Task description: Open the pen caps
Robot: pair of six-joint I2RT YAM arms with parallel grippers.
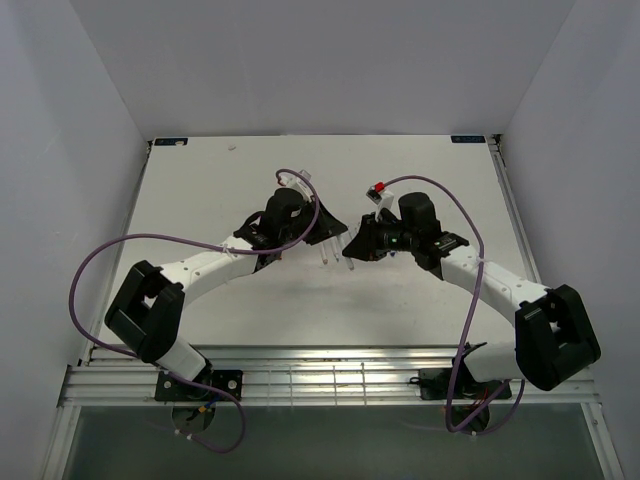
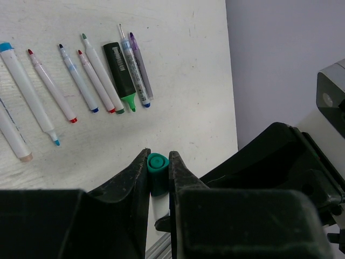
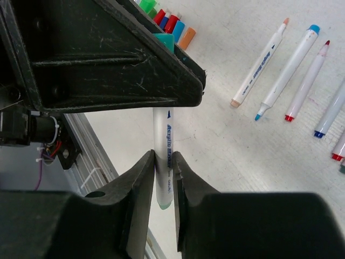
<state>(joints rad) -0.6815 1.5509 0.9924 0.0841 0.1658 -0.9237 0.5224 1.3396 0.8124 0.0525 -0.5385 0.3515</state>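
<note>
The robot will pull its left gripper to the left in the top view and down to the tabletop beside the loose caps, because they lie together, and release the green cap [image 2: 157, 164] there.
My left gripper [image 2: 159, 162] is shut on a green pen cap [image 2: 157, 164]. White barrel shows directly below the cap. My right gripper [image 3: 164, 162] is shut on the same pen's white barrel [image 3: 164, 145], near its far end. The green cap [image 3: 164, 40] shows between the left fingers [image 3: 178, 81] in the right wrist view. The two grippers meet above the table's middle, left gripper [image 1: 330, 235] facing right gripper [image 1: 352, 245]. Several uncapped white pens [image 2: 81, 81] and a black marker [image 2: 119, 65] with a green tip lie in a row on the table.
Loose caps lie together on the table: red [image 3: 172, 22], blue [image 3: 178, 29] and orange [image 3: 187, 38]. More white pens [image 3: 288, 70] lie to the right in the right wrist view. A metal rail [image 1: 330, 380] runs along the table's near edge. White walls enclose the table.
</note>
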